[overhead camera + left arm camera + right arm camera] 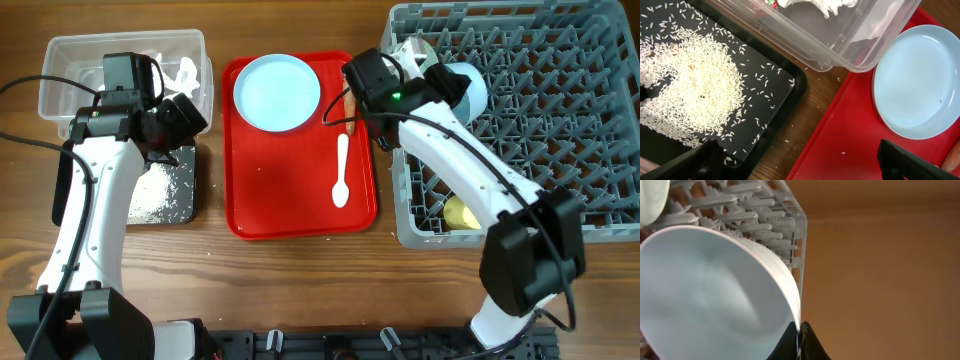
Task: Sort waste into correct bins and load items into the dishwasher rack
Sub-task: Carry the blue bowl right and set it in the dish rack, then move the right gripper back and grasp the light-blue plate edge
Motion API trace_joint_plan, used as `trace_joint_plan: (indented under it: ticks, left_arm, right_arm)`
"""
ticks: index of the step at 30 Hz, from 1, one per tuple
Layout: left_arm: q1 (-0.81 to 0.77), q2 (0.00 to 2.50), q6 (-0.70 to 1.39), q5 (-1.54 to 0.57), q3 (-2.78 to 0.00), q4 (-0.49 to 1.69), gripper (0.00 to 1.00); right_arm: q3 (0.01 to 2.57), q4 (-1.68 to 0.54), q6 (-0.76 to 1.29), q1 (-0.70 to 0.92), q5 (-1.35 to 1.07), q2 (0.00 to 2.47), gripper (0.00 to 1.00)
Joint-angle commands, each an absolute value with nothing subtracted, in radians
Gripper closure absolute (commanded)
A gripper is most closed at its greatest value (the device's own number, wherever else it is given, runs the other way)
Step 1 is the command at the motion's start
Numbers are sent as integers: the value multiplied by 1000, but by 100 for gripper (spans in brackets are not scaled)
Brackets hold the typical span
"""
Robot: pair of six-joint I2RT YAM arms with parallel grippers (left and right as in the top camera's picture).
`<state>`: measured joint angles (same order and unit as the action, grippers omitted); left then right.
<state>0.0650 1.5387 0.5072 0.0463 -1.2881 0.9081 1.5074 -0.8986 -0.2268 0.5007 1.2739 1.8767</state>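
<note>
My right gripper holds the pale blue bowl higher than the rack's wires [421,172] beside the red tray, and those wires are nearer my base. It needs to move down and back to release the bowl.
My right gripper [448,85] [800,330] is shut on the rim of the pale blue bowl [472,92] [710,295], holding it tilted over the grey dishwasher rack [560,120] [790,210]. A pale green bowl [649,200] shows beside it, and the yellow cup [460,212] lies in the rack's near corner. My left gripper [190,120] [797,155] hangs open and empty over the gap between the black tray [185,205] [780,95], which holds rice grains [695,85], and the red tray. The pale blue plate [277,92] [920,80], white spoon [342,170] and carrot stick [351,108] lie on the red tray.
The clear tub [60,60] [865,45] at the back left holds white scraps [185,72] [825,5] and a bit of red-and-white wrapper [771,4]. The flat red tray [290,200] [850,140] lies between the bins and the rack. A few stray grains dot the wood.
</note>
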Motion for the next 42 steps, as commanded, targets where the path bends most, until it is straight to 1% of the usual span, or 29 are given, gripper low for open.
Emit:
trace_joint_plan:
  ticks: [1, 5, 14, 17, 18, 20, 22, 24, 25, 30, 33, 34, 36, 38, 39, 40, 41, 42]
  left_arm:
    - [70, 1532, 506, 43, -1295, 906, 0]
    - [70, 1532, 506, 43, -1295, 906, 0]
    - [70, 1532, 506, 43, -1295, 906, 0]
    - [70, 1532, 506, 43, -1295, 906, 0]
    - [70, 1532, 506, 43, -1295, 906, 0]
    - [70, 1532, 506, 43, -1295, 906, 0]
    - [70, 1532, 506, 43, -1295, 906, 0]
    - [70, 1532, 506, 43, -1295, 906, 0]
    - [70, 1532, 506, 43, -1295, 906, 0]
    - [70, 1532, 506, 43, -1295, 906, 0]
    - [70, 1532, 506, 43, -1295, 906, 0]
    - [70, 1532, 506, 43, -1295, 906, 0]
    - [70, 1532, 506, 43, -1295, 906, 0]
    - [70, 1532, 506, 43, -1295, 906, 0]
    - [70, 1532, 506, 43, -1295, 906, 0]
    - [70, 1532, 506, 43, -1295, 906, 0]
    - [70, 1532, 506, 43, -1295, 906, 0]
    - [70, 1532, 506, 43, -1295, 906, 0]
  right_arm:
    - [1503, -894, -294, 493, 1319, 1901, 96]
    - [1496, -899, -285, 493, 1257, 1908, 96]
    - [1495, -963, -288, 570, 973, 1908, 96]
    - [1495, -988, -287, 614, 970, 1908, 95]
    - [1496, -988, -287, 628, 968, 1908, 86]
    - [1496, -975, -287, 651, 958, 1908, 41]
    - [1496, -949, -287, 663, 958, 1907, 13]
    - [1499, -912, -286, 667, 950, 1907, 2]
    - [1503, -897, -285, 667, 935, 1907, 0]
    - [1552, -773, -254, 665, 814, 1878, 0]
    - [1611, -715, -205, 658, 666, 1848, 0]
    - [1629, -702, -174, 657, 597, 1840, 0]
    - [1650, -638, -84, 657, 306, 1813, 0]
    - [1650, -622, -52, 657, 138, 1804, 0]
    - [1650, -604, 8, 657, 49, 1805, 0]
    - [1642, -574, 109, 649, 18, 1810, 0]
    - [1633, -551, 202, 640, 17, 1813, 0]
    - [1624, -530, 283, 631, 20, 1824, 3]
